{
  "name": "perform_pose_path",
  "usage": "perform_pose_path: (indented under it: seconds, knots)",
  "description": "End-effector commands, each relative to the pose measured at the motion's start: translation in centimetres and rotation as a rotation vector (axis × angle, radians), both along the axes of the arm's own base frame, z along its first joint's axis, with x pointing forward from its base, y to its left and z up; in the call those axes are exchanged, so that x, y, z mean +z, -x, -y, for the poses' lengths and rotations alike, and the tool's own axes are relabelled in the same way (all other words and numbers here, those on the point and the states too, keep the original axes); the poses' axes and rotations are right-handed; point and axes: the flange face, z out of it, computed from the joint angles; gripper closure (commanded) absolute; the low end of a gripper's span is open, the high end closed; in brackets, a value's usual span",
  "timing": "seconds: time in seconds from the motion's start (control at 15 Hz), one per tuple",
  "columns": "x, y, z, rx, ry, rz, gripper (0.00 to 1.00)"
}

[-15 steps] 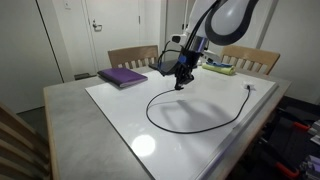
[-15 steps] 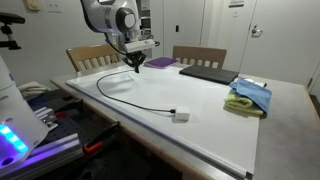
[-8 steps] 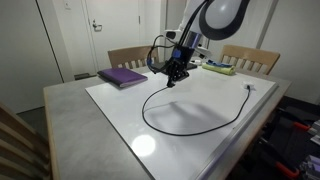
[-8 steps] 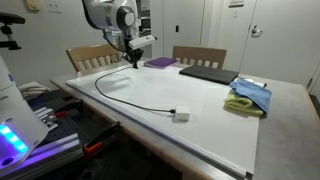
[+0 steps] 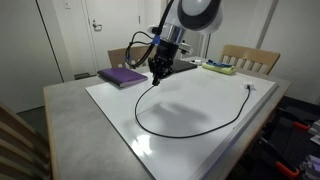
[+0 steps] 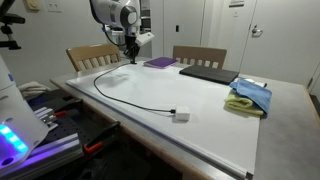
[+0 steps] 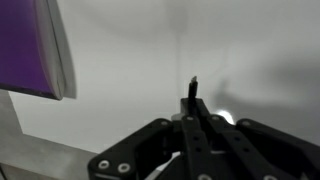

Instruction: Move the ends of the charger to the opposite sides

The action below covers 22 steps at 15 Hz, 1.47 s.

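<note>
The robot will move its gripper past the purple book toward the board's edge [image 5: 98, 103] [image 7: 70, 148] opposite the plug and let go of the cable's tip there, because the tip is hanging short of that edge.
The charger is a thin black cable [image 5: 136, 110] lying in a wide loop on the white board [image 5: 205, 100]. It also shows in an exterior view [image 6: 140, 103]. Its white-grey plug [image 6: 181, 116] rests on the board, and shows small near the board's far edge [image 5: 248, 87]. My gripper [image 5: 157, 78] hangs just above the board near the purple book and is shut on the cable's black tip end. In the wrist view the shut fingers [image 7: 195, 108] hold the tiny black tip [image 7: 193, 88], which sticks out past them. The gripper also shows in an exterior view [image 6: 131, 58].
A purple book [image 5: 122, 76] lies at the board's corner, close beside the gripper, and fills the wrist view's left [image 7: 25, 45]. A dark flat pad [image 6: 205, 73] and blue and yellow cloths [image 6: 248, 97] lie further along. Wooden chairs [image 5: 128, 55] stand behind the table.
My gripper has moved toward the purple book, carrying the cable's tip end. The loop has widened on that side. The white plug has not moved.
</note>
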Motion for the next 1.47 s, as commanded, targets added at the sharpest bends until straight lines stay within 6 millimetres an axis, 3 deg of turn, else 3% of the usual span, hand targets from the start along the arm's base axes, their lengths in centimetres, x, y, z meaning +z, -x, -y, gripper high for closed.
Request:
perform_pose_path:
  seconds: [0.0, 0.4, 0.53, 0.73, 1.2, 1.27, 1.4]
  knots:
    - [-0.1, 0.0, -0.1, -0.001, 0.003, 0.0, 0.94]
    - [-0.2, 0.0, 0.1, -0.005, 0.006, 0.0, 0.94]
    - [-0.3, -0.4, -0.5, 0.116, 0.002, 0.022, 0.99]
    - [0.0, -1.7, -2.6, 0.296, 0.015, 0.033, 0.99]
    - [0.5, -4.3, -10.6, 0.683, -0.002, 0.035, 0.99]
    - [0.9, -3.0, -9.6, 0.593, 0.026, 0.04, 0.99]
    - [0.7, -3.0, -10.4, 0.6, 0.02, 0.035, 0.94]
